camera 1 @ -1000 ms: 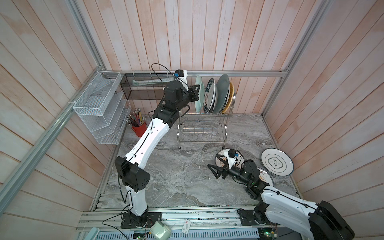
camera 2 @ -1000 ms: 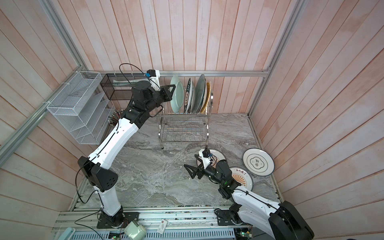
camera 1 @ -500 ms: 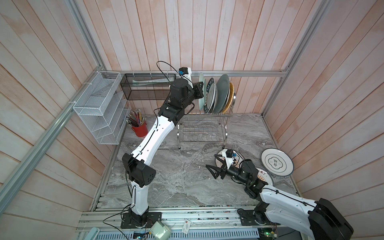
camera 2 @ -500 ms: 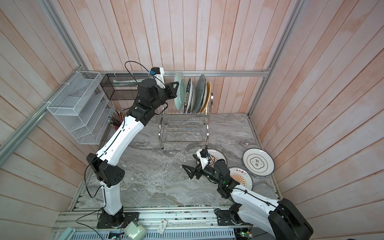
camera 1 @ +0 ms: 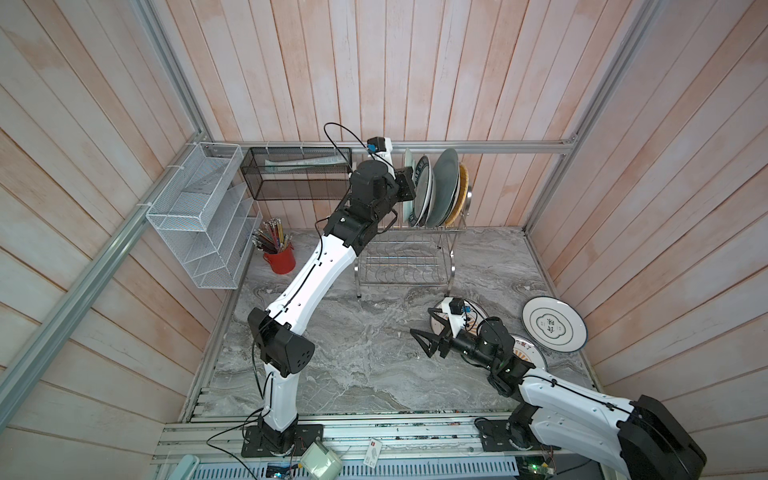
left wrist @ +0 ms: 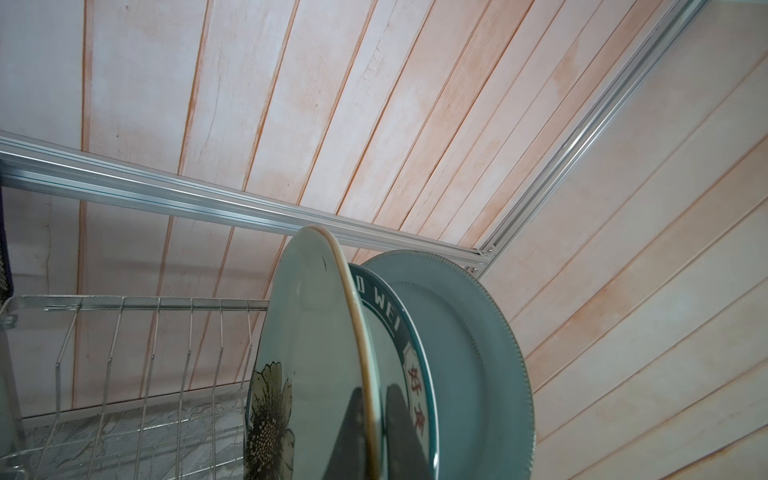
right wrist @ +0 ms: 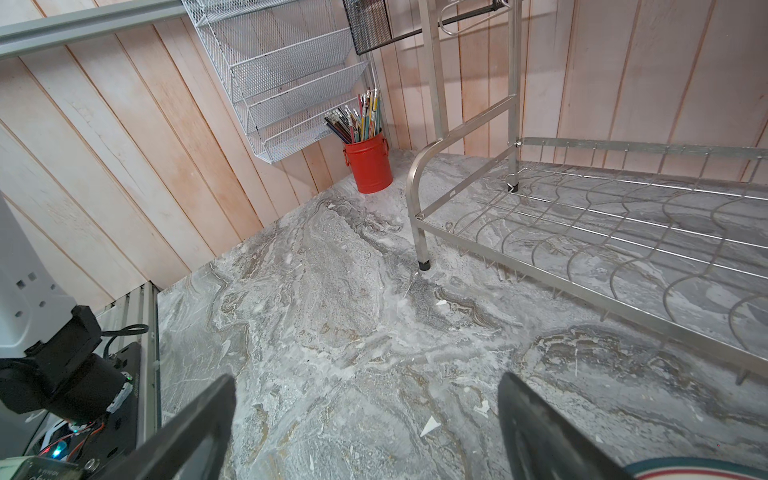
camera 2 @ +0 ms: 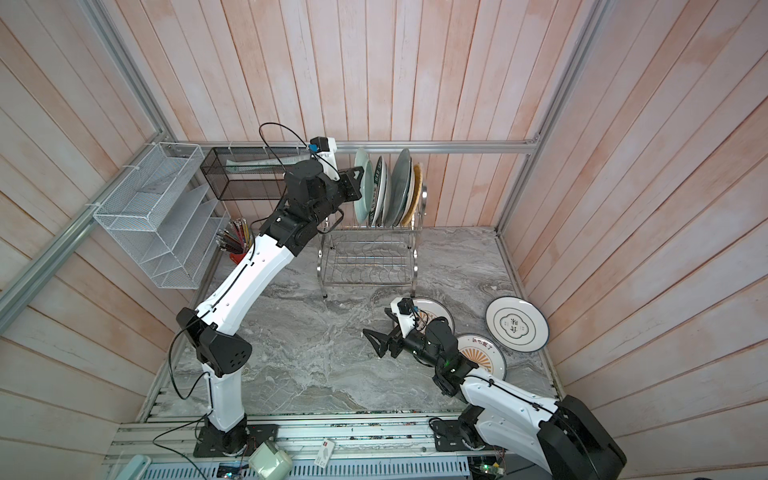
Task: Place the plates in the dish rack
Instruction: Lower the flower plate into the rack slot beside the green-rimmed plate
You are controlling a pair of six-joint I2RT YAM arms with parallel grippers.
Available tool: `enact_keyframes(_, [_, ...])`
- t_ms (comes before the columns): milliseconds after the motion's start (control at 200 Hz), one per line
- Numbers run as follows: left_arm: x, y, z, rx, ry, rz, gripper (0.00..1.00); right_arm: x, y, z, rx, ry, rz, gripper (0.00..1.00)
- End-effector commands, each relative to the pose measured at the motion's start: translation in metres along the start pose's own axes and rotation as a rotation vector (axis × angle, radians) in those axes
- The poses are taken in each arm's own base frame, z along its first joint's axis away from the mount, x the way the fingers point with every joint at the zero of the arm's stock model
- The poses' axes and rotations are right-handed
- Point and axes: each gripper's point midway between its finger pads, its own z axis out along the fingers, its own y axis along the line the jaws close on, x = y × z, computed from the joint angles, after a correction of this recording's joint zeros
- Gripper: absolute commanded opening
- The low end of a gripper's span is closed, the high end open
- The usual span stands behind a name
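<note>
The robot's left gripper should next go down toward the dish rack's upper level (camera 2: 364,226) beside the white green-lettered plate and let go of the mint plate's rim, because the mint plate is still above that neighbour.
My left gripper (left wrist: 376,436) is shut on the rim of a mint plate with a flower (left wrist: 311,353). It holds that plate upright over the upper tier of the dish rack (camera 1: 405,257), close beside a white teal-rimmed plate (left wrist: 390,328). Behind these stand a grey-teal plate (camera 1: 444,187) and a yellow woven plate (camera 1: 462,195). Flat on the table lie a blue-ring plate (camera 1: 555,324), an orange-sunburst plate (camera 2: 482,353) and a third plate (camera 2: 434,311), partly under my right wrist. Low over the marble, my right gripper (right wrist: 365,378) is open and holds nothing.
A red cup of pencils (camera 1: 280,259) stands left of the rack. A white mesh organiser (camera 1: 199,224) and a black mesh basket (camera 1: 297,174) hang on the walls. The rack's lower tier (right wrist: 623,216) holds nothing. Wooden walls close in three sides.
My left arm has carried the mint plate to the right, up against the other plates in the rack. The right gripper has drifted slightly left and stayed open.
</note>
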Motion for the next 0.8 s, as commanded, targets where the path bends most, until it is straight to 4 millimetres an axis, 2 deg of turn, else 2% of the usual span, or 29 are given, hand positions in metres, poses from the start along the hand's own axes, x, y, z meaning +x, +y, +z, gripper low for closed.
enact_keyframes(0, [-0.047,-0.016,-0.014,0.044,-0.159,0.022,0.00,-0.010,0.003,0.003,0.000,-0.017,-0.021,0.98])
enact_keyframes(660, [-0.014,0.008,0.002,-0.018,-0.088,0.052,0.00,-0.008,0.004,0.006,0.003,-0.005,-0.032,0.98])
enact_keyframes(795, [-0.009,0.008,0.005,-0.014,-0.076,0.084,0.00,-0.009,0.005,0.006,0.003,-0.004,-0.032,0.98])
